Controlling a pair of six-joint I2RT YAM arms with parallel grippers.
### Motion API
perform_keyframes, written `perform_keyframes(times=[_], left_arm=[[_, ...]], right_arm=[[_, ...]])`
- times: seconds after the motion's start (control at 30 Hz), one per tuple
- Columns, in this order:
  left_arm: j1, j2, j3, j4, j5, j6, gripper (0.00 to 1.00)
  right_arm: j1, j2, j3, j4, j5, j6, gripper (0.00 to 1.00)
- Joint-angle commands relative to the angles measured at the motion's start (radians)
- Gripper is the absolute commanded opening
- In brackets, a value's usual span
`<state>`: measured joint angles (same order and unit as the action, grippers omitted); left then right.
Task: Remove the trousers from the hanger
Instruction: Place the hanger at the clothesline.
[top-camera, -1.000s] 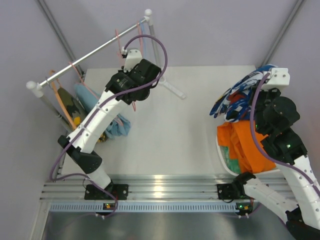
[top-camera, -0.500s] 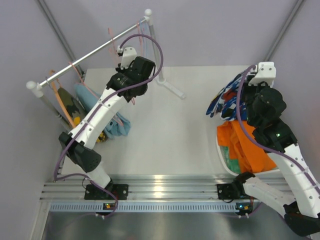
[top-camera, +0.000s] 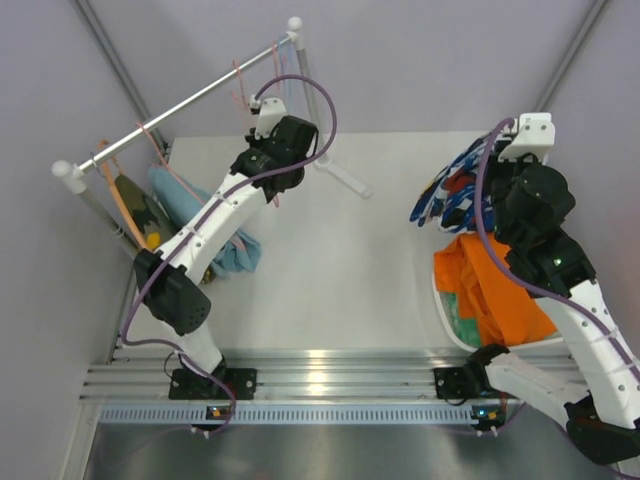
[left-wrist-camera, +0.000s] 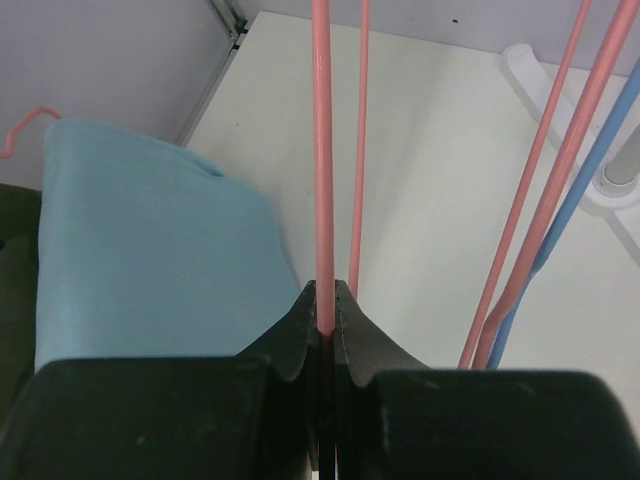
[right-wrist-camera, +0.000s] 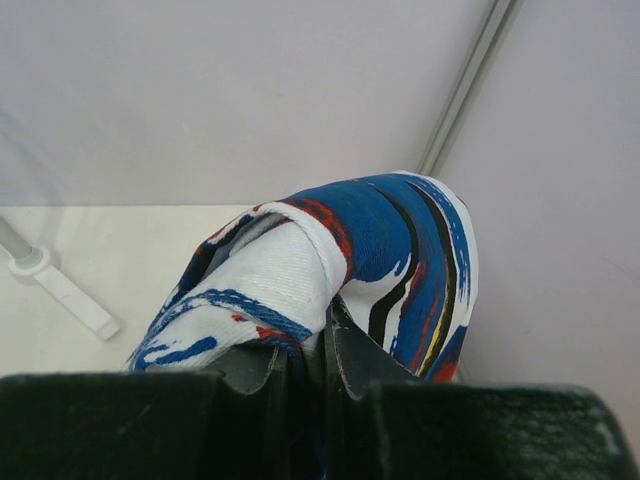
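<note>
This pink hanger is empty, so my left gripper will next shift along the clothes bar (top-camera: 180, 105) toward the blue hanger near the bar's far end and open there.
My left gripper (left-wrist-camera: 327, 290) is shut on the thin pink wire of a hanger (left-wrist-camera: 322, 150) that hangs from the clothes rail (top-camera: 180, 105). Light blue trousers (left-wrist-camera: 140, 250) hang just left of it, and camouflage trousers (top-camera: 140, 215) hang further along the rail. My right gripper (right-wrist-camera: 322, 315) is shut on the blue-and-white patterned trousers (right-wrist-camera: 400, 250). It holds them in the air at the back right, above the pile. Orange trousers (top-camera: 490, 285) and mint green trousers (top-camera: 462, 318) lie in that pile.
The pile rests in a white basket (top-camera: 440, 310) at the right edge. The rack's white foot (top-camera: 345, 178) stretches across the back of the table. More pink hangers (left-wrist-camera: 560, 170) and a blue hanger (left-wrist-camera: 590, 170) hang right of my left gripper. Grey walls close in behind.
The right arm has carried the patterned trousers slightly left and back. The left wrist has shifted a little along the rail, still gripping the pink hanger.
</note>
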<state>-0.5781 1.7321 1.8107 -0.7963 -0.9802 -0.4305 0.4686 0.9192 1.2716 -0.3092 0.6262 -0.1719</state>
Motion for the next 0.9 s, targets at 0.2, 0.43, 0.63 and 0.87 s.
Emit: perform_keyframes(times=[0.2,0.43,0.63,0.87], left_arm=[[0.006,0.052,0.009,0.167,0.074,0.085,0.0],[0.004,0.109,0.085,0.169,0.075,0.079,0.0],[0.004,0.132,0.131,0.164,0.135,0.087,0.14],[0.003,0.06,0.133,0.146,0.222,0.087,0.59]], right_arm=[[0.002,-0.06,0.091,0.111,0.018,0.0,0.0],[0.004,-0.105,0.078,0.035,0.037,0.057,0.0],[0.002,-0.152,0.084,-0.062,0.098,0.094,0.0],[0.002,-0.227,0.058,-0.172,0.135,0.146,0.0]])
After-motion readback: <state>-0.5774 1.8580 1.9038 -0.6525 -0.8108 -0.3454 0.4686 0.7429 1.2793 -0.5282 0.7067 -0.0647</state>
